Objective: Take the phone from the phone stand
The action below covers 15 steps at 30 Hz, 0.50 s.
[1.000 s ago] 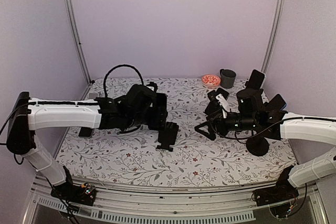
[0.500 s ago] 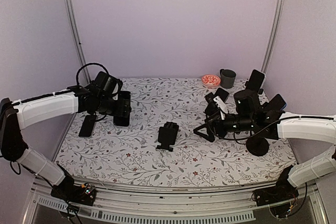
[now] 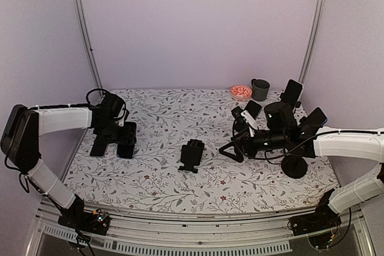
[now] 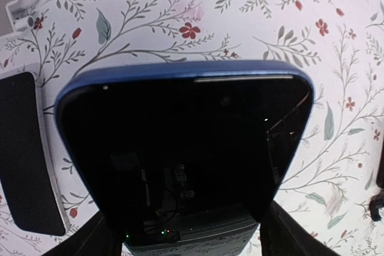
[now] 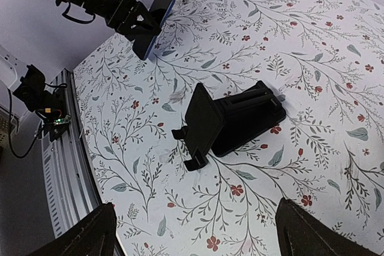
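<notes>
I will next lower the blue-cased phone (image 3: 126, 148) flat with my left gripper onto the open tabletop below, where there is room beside the second dark phone, and release.
The blue-cased phone (image 4: 186, 148) with a dark screen is held in my left gripper (image 4: 186, 241), which is shut on its lower end. In the top view this gripper (image 3: 127, 142) holds the phone (image 3: 126, 148) low over the table's left side, well left of the stand. The black phone stand (image 3: 192, 154) stands empty at the table's middle; it also shows in the right wrist view (image 5: 228, 121). My right gripper (image 3: 231, 148) is open and empty, hovering to the right of the stand.
A second dark phone (image 3: 99, 143) lies flat by the left edge, right beside the held phone. A red bowl (image 3: 240, 92) and a grey cup (image 3: 260, 89) sit at the back right. Other stands with phones (image 3: 292, 92) and a round black base (image 3: 294, 167) crowd the right side.
My left gripper has carried the phone from the stand to the left and down towards the table. The stand is left empty. The right arm has barely moved.
</notes>
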Motion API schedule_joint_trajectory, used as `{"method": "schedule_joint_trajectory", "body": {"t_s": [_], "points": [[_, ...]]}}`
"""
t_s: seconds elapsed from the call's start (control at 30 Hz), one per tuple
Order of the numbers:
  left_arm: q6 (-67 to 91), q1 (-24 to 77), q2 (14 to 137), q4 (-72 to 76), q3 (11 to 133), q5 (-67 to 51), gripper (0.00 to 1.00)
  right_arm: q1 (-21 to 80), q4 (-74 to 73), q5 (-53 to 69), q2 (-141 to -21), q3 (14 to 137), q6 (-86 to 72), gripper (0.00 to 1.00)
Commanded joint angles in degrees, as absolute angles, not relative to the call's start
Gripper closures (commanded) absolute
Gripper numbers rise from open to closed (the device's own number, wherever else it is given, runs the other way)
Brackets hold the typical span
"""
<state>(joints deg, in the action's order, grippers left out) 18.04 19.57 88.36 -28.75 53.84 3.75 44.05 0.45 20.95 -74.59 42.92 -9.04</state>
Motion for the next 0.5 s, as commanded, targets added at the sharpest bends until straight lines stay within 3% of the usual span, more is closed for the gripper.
{"method": "schedule_joint_trajectory", "body": {"t_s": [0.0, 0.47], "points": [[16.48, 17.84, 91.28, -24.43, 54.19, 2.51, 0.44, 43.68, 0.52, 21.98, -75.41, 44.71, -9.15, 0.05], [14.38, 15.13, 99.06, -23.97, 56.02, 4.57, 0.41, 43.68, 0.57, 21.91, -76.23, 44.95, -9.06, 0.05]]}}
